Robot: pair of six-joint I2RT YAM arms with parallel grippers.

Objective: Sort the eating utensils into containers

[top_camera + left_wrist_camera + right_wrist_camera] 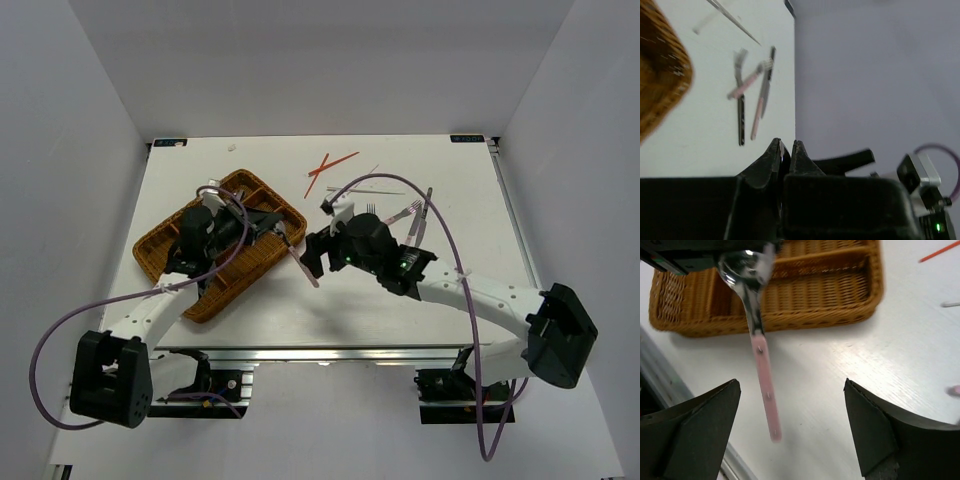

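Observation:
The spoon (303,266) is hanging over the table, so my left gripper next needs to carry it to the left in the top view, turning it and lowering it at the back section of the tray.
My left gripper (283,233) is shut on the bowl end of a silver spoon (303,266) with a pink handle, at the right edge of the brown wicker tray (160,250). In the left wrist view its jaws (785,148) pinch a thin silver edge. In the right wrist view the spoon (761,355) hangs over the white table in front of the tray (840,300), handle pointing towards me. My right gripper (790,400) is open and empty, with the handle tip between its fingers, nearer the left one. It also shows in the top view (313,258).
Red chopsticks (330,165) and thin silver chopsticks (365,188) lie at the back of the table. Several forks and knives (415,215) lie beyond my right arm; they also show in the left wrist view (752,95). The table's front edge is close in the right wrist view (670,375).

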